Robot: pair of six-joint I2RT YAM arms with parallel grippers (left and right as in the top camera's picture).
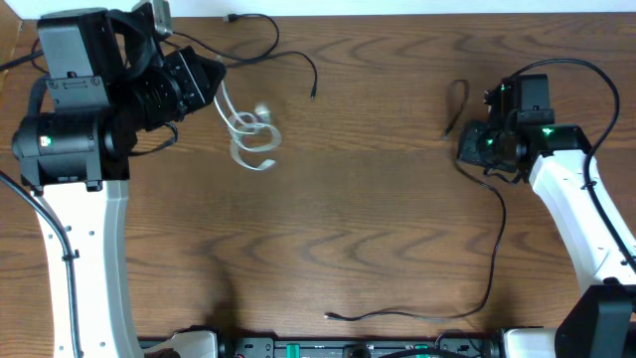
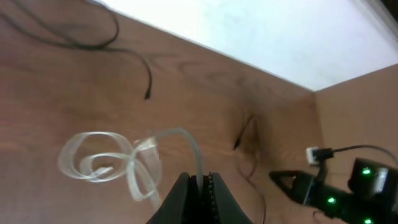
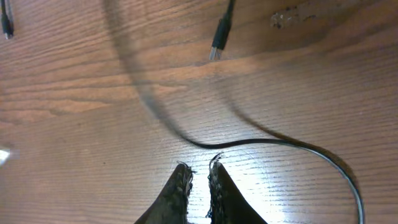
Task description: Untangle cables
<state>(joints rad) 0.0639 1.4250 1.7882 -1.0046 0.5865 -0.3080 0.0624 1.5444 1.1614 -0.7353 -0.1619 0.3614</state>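
The table's side margin (image 1: 10, 127) lies below the gripper, to its left in the overhead view, so next my left gripper will swing sideways and down to release the white cable (image 1: 253, 134).
The white cable (image 1: 253, 134) lies in loose loops at the upper left of the table. My left gripper (image 1: 214, 88) is shut on one of its strands (image 2: 198, 163), and the coil (image 2: 99, 158) lies beyond the jaws (image 2: 200, 182). One black cable (image 1: 270, 42) curves along the far edge and ends in a plug (image 2: 148, 94). The other black cable (image 1: 494, 254) runs from a loop near my right gripper (image 1: 467, 147) down to the front edge. In the right wrist view it (image 3: 261, 143) passes just beyond the jaws (image 3: 200, 168). These are almost shut with a slim gap and hold nothing. Its plug (image 3: 217, 40) lies further off.
The wooden table (image 1: 378, 209) ends at a white far edge (image 2: 261, 37). The left arm's bulky body (image 1: 75, 109) covers the upper left corner. The right arm (image 1: 571, 199) stands along the right side and also shows in the left wrist view (image 2: 336, 186).
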